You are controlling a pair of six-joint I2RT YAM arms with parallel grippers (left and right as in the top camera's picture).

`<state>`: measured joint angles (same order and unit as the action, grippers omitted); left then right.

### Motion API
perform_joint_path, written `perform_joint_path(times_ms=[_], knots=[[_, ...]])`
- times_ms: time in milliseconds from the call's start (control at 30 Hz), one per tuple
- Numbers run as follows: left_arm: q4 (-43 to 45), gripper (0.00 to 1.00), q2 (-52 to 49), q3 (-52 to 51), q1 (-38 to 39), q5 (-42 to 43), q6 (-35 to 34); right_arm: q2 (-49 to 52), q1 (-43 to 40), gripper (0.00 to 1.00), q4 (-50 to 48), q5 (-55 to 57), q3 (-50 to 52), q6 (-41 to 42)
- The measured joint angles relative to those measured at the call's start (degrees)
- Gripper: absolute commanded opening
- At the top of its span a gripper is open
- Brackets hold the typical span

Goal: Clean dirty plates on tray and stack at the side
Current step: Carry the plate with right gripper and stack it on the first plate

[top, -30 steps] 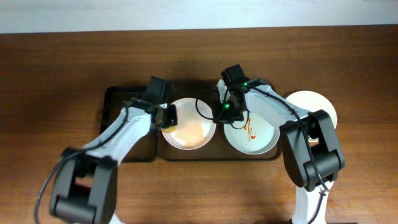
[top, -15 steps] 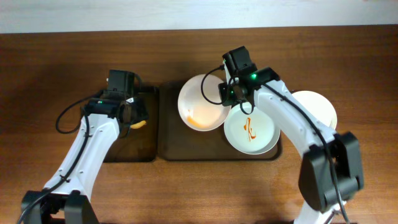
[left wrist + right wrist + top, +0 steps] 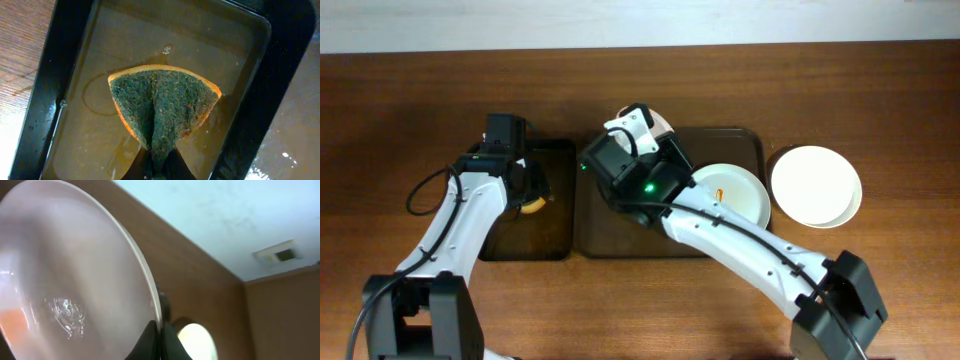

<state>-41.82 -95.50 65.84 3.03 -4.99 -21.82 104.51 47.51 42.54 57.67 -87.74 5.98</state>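
Observation:
Next, my right gripper swings over a plain white plate beside the brown tray (image 3: 620, 238), then tilts the held plate flatter and lowers it onto that one.
My right gripper (image 3: 161, 339) is shut on the rim of a white plate (image 3: 75, 275) and holds it tilted steeply on edge, high above the left half of the brown tray (image 3: 620, 238). A faint orange smear shows at the plate's lower left. In the overhead view the raised right wrist (image 3: 640, 180) hides most of this plate. A second plate (image 3: 735, 195) with an orange mark lies on the tray's right half. A plain white plate (image 3: 817, 186) lies on the table right of the tray. My left gripper (image 3: 156, 171) is shut on a green and orange sponge (image 3: 162, 107).
The sponge sits in brownish water inside the narrower black tray (image 3: 35, 100), which stands left of the brown tray (image 3: 505, 245). The wooden table (image 3: 880, 290) extends on all sides.
My right arm has lifted the plate off the tray, raised it almost straight up toward the camera, and tipped it on edge. My left gripper has moved to the black tray with the sponge.

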Motion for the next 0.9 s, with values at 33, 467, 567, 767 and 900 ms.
perform_joint_path(times_ms=[33,467,567,767,900], knots=[[-0.02,0.00,0.00,0.00,0.00,0.00,-0.02,0.00,0.07,0.04,-0.15,1.36,0.00,0.00],[-0.02,0.00,0.00,0.00,0.00,0.04,-0.02,-0.02,-17.44,0.04,9.99,-15.87,-0.13,17.22],[-0.02,0.00,0.00,0.00,0.00,0.02,0.00,-1.73,-34.23,0.04,13.99,-30.86,-0.17,20.68],[-0.42,0.00,0.00,-0.04,0.00,0.04,0.00,-2.23,-52.96,0.04,20.28,-37.03,-0.31,21.03],[-0.48,0.00,0.00,-0.04,0.00,0.02,-0.02,-2.23,-62.47,0.04,21.75,-37.70,-0.31,20.96]])
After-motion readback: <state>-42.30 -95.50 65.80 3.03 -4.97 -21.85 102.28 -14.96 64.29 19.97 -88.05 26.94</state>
